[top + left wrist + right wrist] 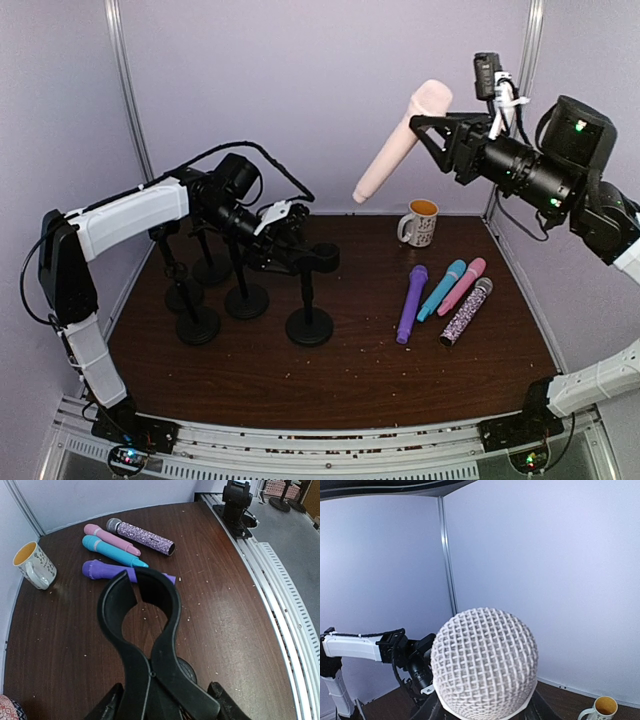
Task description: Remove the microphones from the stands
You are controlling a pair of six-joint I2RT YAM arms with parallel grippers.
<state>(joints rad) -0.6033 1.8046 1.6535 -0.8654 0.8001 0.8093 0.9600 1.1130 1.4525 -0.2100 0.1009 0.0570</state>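
My right gripper lowers the pale pink microphone next, tilting it down, onto the table between the black stand and the purple microphone, where it is bare.
My right gripper is shut on a pale pink microphone and holds it high in the air at the back right, tilted, well clear of every stand. In the right wrist view its white mesh head fills the middle, with my gripper round the body below it. The black stand is upright at the table's middle. Its clip is empty. My left gripper is shut on the clip's handle. In the left wrist view the clip gapes empty above my gripper.
Four more black stands are grouped at the left. A purple, a teal, a pink and a glittery microphone lie at the right. A mug stands at the back.
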